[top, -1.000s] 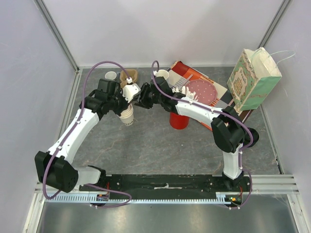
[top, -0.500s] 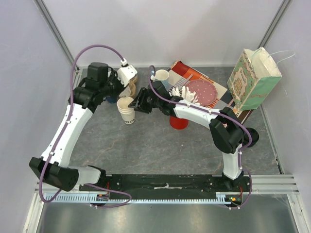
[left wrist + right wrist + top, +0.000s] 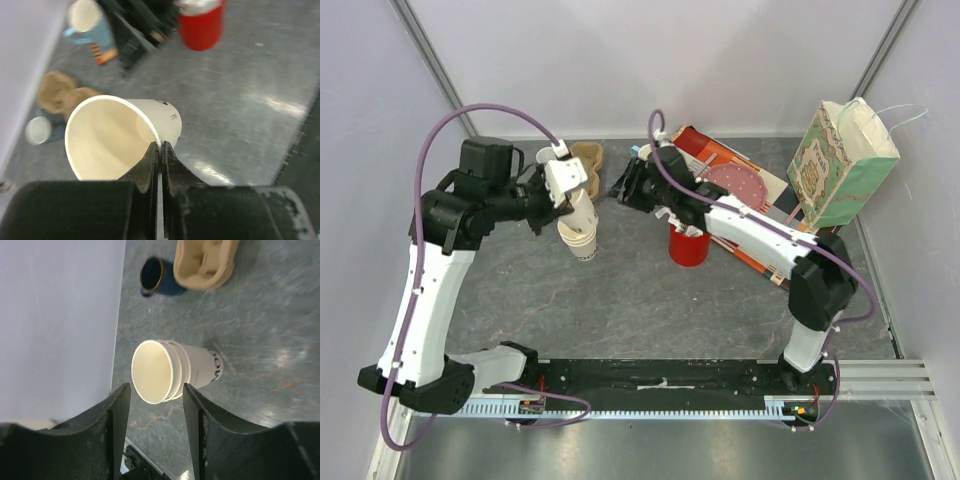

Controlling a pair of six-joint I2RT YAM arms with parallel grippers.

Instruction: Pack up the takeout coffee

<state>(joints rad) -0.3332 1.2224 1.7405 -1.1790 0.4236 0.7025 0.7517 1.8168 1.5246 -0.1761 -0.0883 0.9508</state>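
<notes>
Bare table [image 3: 633,249] [image 3: 176,86] lies open between the stack and the red cup, so next I should move my left gripper back and down to stand the paper cup there.
A stack of nested cream paper cups [image 3: 192,371] with dark lettering and no lids stands left of the table's centre, also seen in the top view [image 3: 584,243]. My left gripper [image 3: 160,145] is shut on the rim of one lidless paper cup [image 3: 115,137] and holds it tilted over the table. In the top view the left gripper [image 3: 568,200] is just above the stack. My right gripper [image 3: 156,386] is open and empty. It hangs above and right of the stack, its fingers framing the stack's mouth. In the top view the right gripper [image 3: 621,187] is apart from the cups.
A green patterned paper bag [image 3: 840,165] stands at the back right. A red cup [image 3: 687,245] and a red tray with plates [image 3: 740,185] lie under the right arm. A brown cup carrier [image 3: 207,260], a dark blue mug [image 3: 157,276], a white mug [image 3: 545,158] and a light blue mug [image 3: 90,22] sit at the back left.
My left gripper rose, still shut on a cup rim. My right gripper drew back from the stack toward the rear right.
</notes>
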